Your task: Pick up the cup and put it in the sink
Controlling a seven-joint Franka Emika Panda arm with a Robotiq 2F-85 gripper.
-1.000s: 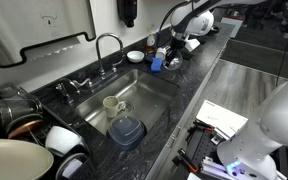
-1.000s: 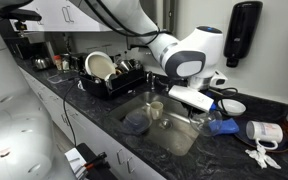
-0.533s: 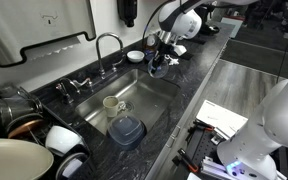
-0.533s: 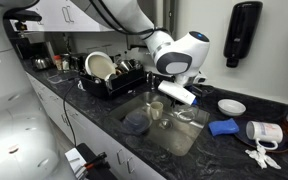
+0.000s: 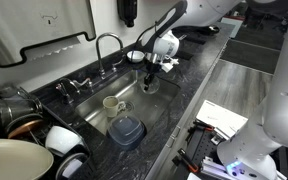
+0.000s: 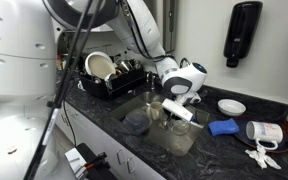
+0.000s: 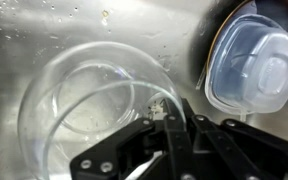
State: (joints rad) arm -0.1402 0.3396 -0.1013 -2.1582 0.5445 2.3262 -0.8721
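Observation:
The cup (image 5: 150,84) goes down to the open bottom of the sink below my gripper next. My gripper releases the cup's rim there, clear of the cream mug.
The cup (image 7: 89,105) is a clear tumbler, seen from above in the wrist view with the steel sink floor (image 7: 44,30) right behind it. My gripper (image 7: 164,118) is shut on its rim, one finger on each side of the wall. In both exterior views the gripper (image 5: 150,72) (image 6: 174,106) hangs low over the sink (image 5: 154,100) (image 6: 189,140) at its end away from the dish rack, with the faint cup (image 5: 150,84) beneath it. I cannot tell whether the cup touches the sink floor.
A cream mug (image 5: 112,104) (image 6: 156,108) and a blue lidded container (image 5: 126,130) (image 7: 256,65) lie in the sink. The faucet (image 5: 106,45) stands behind it. A white bowl (image 6: 231,106) and a blue object (image 6: 222,127) sit on the counter. A dish rack (image 6: 109,75) holds dishes.
The arm has swung from the counter beside the sink to over the basin and come down into it, carrying the cup.

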